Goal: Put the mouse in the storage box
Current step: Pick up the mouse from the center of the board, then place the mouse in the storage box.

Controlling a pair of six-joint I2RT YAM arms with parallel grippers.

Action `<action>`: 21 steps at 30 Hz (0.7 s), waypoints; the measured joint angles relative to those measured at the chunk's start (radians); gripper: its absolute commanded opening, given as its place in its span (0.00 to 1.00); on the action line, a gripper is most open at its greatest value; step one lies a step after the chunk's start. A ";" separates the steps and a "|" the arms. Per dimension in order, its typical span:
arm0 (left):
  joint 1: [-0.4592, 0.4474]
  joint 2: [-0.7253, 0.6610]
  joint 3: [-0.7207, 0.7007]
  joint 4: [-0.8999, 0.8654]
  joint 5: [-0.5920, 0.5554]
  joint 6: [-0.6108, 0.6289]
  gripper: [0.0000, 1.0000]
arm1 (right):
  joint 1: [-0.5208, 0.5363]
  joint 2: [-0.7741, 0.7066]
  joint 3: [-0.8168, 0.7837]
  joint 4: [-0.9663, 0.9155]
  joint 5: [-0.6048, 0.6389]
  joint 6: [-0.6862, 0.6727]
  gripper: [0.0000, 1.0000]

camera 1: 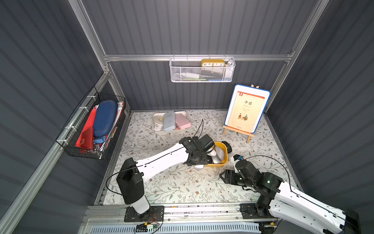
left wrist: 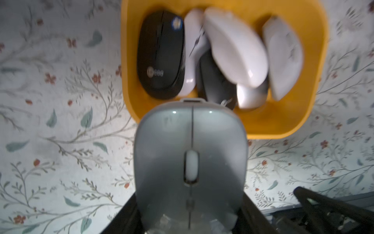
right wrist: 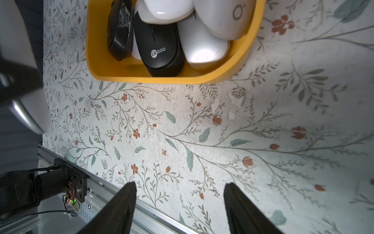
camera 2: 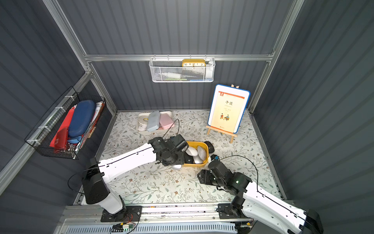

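I will next move my left gripper outward past the box's near rim, then down onto the white mouse between the two black mice point(left wrist: 161, 54) to release, because most of the grey mouse point(left wrist: 190, 141) hangs outside.
My left gripper point(left wrist: 190, 218) is shut on a grey mouse point(left wrist: 190, 141) with a scroll wheel, its black fingers pressed on both flanks. The mouse's nose hangs over the near rim of the yellow storage box point(left wrist: 283, 129). In both top views the mouse point(camera 1: 199, 166) point(camera 2: 177, 166) peeks out under the left wrist at the box's point(camera 1: 223, 162) point(camera 2: 202, 164) near-left corner. Several white and black mice lie piled in the box point(right wrist: 141, 78). My right gripper point(right wrist: 180, 186) point(camera 1: 222, 177) stands open over bare mat, in front of the box, nothing between its fingers.
A black mouse point(camera 1: 227, 146) lies on the mat against the box's far right side. A book on a wooden easel point(camera 1: 245, 111) stands at the back right, a white tray point(camera 1: 156, 129) of cases at the back. A black wire basket point(camera 1: 91, 129) hangs on the left wall, a white mesh basket point(camera 1: 202, 71) on the back wall.
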 measured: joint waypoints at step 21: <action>0.108 0.328 0.180 0.036 0.078 0.248 0.65 | -0.040 -0.111 0.006 -0.156 0.106 -0.015 0.73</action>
